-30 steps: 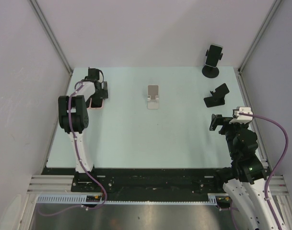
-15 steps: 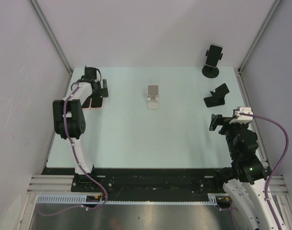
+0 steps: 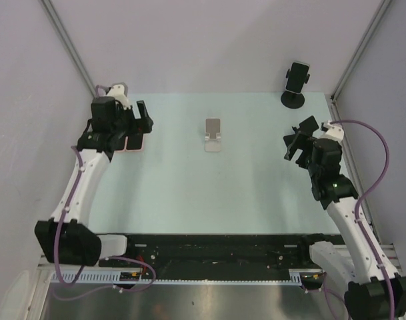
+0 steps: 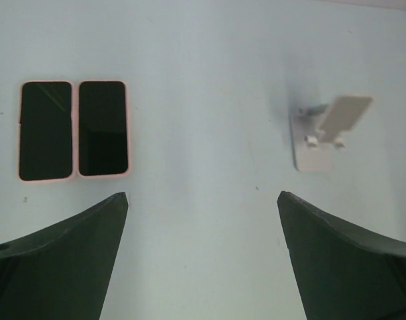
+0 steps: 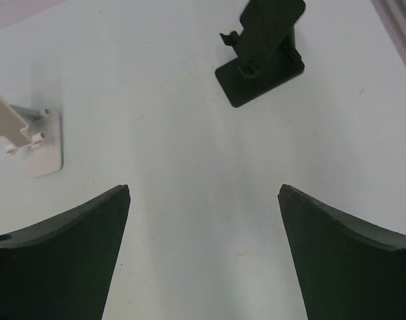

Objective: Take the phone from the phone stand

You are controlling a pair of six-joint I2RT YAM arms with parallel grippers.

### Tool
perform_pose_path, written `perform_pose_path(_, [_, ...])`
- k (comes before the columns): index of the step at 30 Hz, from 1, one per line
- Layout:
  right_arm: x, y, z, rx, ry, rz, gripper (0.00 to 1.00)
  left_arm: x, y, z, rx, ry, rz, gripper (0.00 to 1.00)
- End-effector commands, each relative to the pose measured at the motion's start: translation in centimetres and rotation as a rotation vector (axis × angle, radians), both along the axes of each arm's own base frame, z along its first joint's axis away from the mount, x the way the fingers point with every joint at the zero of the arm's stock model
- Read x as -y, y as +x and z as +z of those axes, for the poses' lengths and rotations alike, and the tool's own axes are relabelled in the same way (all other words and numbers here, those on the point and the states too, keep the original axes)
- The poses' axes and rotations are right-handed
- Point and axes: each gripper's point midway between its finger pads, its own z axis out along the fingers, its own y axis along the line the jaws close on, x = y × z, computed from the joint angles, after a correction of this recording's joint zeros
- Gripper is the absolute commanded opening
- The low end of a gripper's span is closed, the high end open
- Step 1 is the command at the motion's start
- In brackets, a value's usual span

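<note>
My right gripper needs to turn and go down and outward onto the empty black stand's near plate edge [image 3: 314, 128] [image 5: 283, 37], because that stand is outward and below, before the phone.
A phone [image 3: 297, 75] stands upright in a black round-base stand [image 3: 293, 101] at the far right corner, seen only in the top view. My right gripper [image 3: 295, 143] is open and empty, well short of it, near an empty black stand [image 3: 309, 124], which also shows in the right wrist view [image 5: 263, 50]. That gripper [image 5: 204, 191] hangs over bare table. My left gripper [image 3: 144, 120] is open and empty at the far left, beside two pink-cased phones [image 3: 131, 142] lying flat. In the left wrist view the gripper [image 4: 203, 197] is below those phones [image 4: 74, 129].
An empty white stand [image 3: 214, 135] sits mid-table at the back; it shows in the left wrist view [image 4: 325, 131] and the right wrist view [image 5: 27, 135]. Walls close the table on the left, back and right.
The left arm has lifted, and the right has lowered slightly. The left wrist rose and now looks down on the pink phones. The right gripper moved forward towards the empty black stand.
</note>
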Motion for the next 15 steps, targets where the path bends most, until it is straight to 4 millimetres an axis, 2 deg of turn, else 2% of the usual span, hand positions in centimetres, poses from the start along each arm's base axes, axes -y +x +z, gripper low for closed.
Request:
perform_pose_path(1, [0.7,3.1,0.7,0.026,0.168,-0.076,0.98,2.8,-4.3,-1.0,-0.006,-0.031,-0.112,1.0])
perform_pose_path(2, [1.5,4.3,0.3,0.027,0.189,-0.101,0.97,3.2,-5.4,-0.1,0.026,-0.037,-0.139,1.0])
perform_pose_path(3, [1.4,5.0,-0.1,0.023,0.204,-0.096,0.95,3.4,-6.1,0.1,0.042,-0.037,-0.158,1.0])
perform_pose_path(4, [1.8,5.6,-0.4,0.022,0.214,-0.109,0.93,3.7,-6.9,-0.9,0.029,-0.034,-0.173,1.0])
perform_pose_path(5, [2.1,6.8,-1.1,0.017,0.238,-0.123,0.91,4.1,-8.0,0.4,0.084,-0.027,-0.189,1.0])
perform_pose_path(6, [1.9,7.3,-1.3,0.02,0.257,-0.111,0.88,4.3,-8.5,0.3,0.1,-0.014,-0.2,1.0])
perform_pose_path(7, [3.0,7.9,-1.6,0.024,0.268,-0.14,0.87,4.4,-9.1,-0.9,0.086,-0.007,-0.209,1.0])
perform_pose_path(8, [3.3,8.8,-1.6,0.043,0.274,-0.144,0.86,4.8,-9.7,-1.1,0.095,0.001,-0.222,1.0])
perform_pose_path(9, [4.0,9.6,-2.6,0.027,0.279,-0.159,0.82,4.5,-10.1,-1.0,0.114,0.03,-0.212,1.0])
perform_pose_path(10, [4.2,10.1,-3.3,0.017,0.287,-0.164,0.81,4.3,-10.4,-2.4,0.091,0.055,-0.209,1.0])
perform_pose_path(11, [4.7,11.2,-2.4,0.074,0.295,-0.162,0.8,4.6,-10.5,-3.1,0.09,0.078,-0.214,1.0])
perform_pose_path(12, [4.7,12.0,-3.5,0.058,0.306,-0.156,0.77,4.1,-10.5,-3.7,0.084,0.109,-0.192,1.0])
perform_pose_path(13, [5.5,12.5,-3.6,0.072,0.306,-0.168,0.75,4.0,-10.8,-4.9,0.061,0.121,-0.191,1.0])
perform_pose_path(14, [5.9,13.4,-3.0,0.117,0.307,-0.164,0.73,4.4,-10.9,-5.1,0.064,0.122,-0.202,1.0])
perform_pose_path(15, [6.2,14.0,-4.1,0.103,0.304,-0.153,0.71,4.6,-11.0,-5.4,0.059,0.131,-0.213,1.0])
